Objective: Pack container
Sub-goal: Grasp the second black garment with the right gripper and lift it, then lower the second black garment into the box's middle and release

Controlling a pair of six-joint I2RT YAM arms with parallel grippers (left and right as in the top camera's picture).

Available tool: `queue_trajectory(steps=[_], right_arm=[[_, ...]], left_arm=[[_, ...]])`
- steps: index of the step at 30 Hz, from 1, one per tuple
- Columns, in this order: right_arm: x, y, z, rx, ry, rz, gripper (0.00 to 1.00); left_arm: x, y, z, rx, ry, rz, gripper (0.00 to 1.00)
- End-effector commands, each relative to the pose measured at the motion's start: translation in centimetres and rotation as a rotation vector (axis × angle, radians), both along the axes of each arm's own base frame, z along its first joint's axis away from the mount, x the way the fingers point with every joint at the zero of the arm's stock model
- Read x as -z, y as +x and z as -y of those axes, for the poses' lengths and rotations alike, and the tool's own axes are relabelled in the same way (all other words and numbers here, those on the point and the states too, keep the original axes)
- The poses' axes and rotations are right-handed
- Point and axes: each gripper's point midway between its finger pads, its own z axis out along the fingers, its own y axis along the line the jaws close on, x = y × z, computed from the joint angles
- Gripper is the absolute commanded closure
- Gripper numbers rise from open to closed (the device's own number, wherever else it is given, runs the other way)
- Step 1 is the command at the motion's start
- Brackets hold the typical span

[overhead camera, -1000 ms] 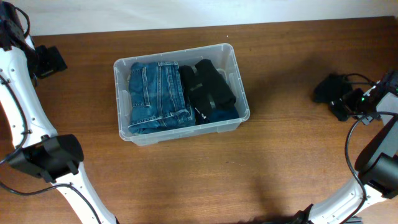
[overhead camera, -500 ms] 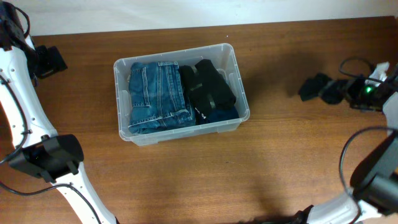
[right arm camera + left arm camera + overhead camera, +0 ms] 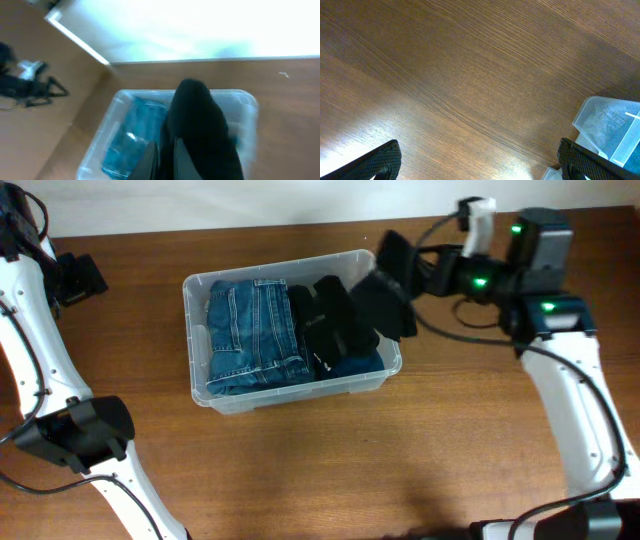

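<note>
My right gripper moves across the black clothes next, then lowers the black garment over the blue jeans (image 3: 254, 333) (image 3: 135, 136) to release the garment.
The clear plastic container (image 3: 290, 268) stands left of the table's middle. It holds folded blue jeans (image 3: 250, 335) on its left side and black clothes (image 3: 335, 320) on its right side. My right gripper (image 3: 398, 252) is shut on a black garment (image 3: 388, 308) that hangs over the container's right rim. In the right wrist view the garment (image 3: 200, 120) hangs from the fingers (image 3: 165, 160) above the container (image 3: 240, 97) and the jeans (image 3: 130, 140). My left gripper (image 3: 80, 280) is open and empty (image 3: 480, 170) over bare table, left of a container corner (image 3: 607, 130).
The brown wooden table (image 3: 450, 440) ends at a white wall along its far edge (image 3: 250, 202). The left arm's white links (image 3: 40, 350) run down the left side. The right arm (image 3: 570, 380) reaches in from the right.
My right arm has swung from the table's far right edge to the container's right rim, carrying the black garment. The left arm has not moved.
</note>
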Motion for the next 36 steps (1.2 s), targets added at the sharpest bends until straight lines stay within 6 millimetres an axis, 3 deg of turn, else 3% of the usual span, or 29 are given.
queue_trajectory(steps=[1, 7, 11, 20, 28, 31, 33, 35, 36], right_arm=[[-3.2, -1.1, -4.2, -0.02, 0.058, 0.04, 0.96], [-3.5, -2.2, -11.2, -0.001, -0.001, 0.105, 0.96], [-3.4, -3.5, -15.7, -0.098, -0.017, 0.17, 0.96], [1.8, -7.8, -24.7, -0.514, -0.218, 0.423, 0.96], [5.7, -7.5, -26.3, -0.572, -0.277, 0.405, 0.96], [8.3, -6.3, -26.3, -0.573, -0.31, 0.381, 0.95], [9.7, -5.2, -25.8, -0.555, -0.323, 0.357, 0.37], [10.5, -3.9, -25.0, -0.533, -0.33, 0.343, 0.14], [10.7, -3.5, -24.7, -0.524, -0.333, 0.339, 0.08]], left_arm=[[-0.6, 0.0, 0.0, -0.006, 0.002, 0.02, 0.01], [-0.6, 0.0, 0.0, -0.006, 0.002, 0.02, 0.0], [-0.6, 0.0, 0.0, -0.006, 0.002, 0.02, 0.01], [-0.6, 0.0, 0.0, -0.006, 0.001, 0.019, 0.01], [-0.6, 0.0, 0.0, -0.006, 0.002, 0.02, 0.01], [-0.6, 0.0, 0.0, -0.006, 0.001, 0.02, 0.01], [-0.6, 0.0, 0.0, -0.006, 0.001, 0.02, 0.01], [-0.6, 0.0, 0.0, -0.006, 0.002, 0.019, 0.01], [-0.6, 0.0, 0.0, -0.006, 0.002, 0.02, 0.01]])
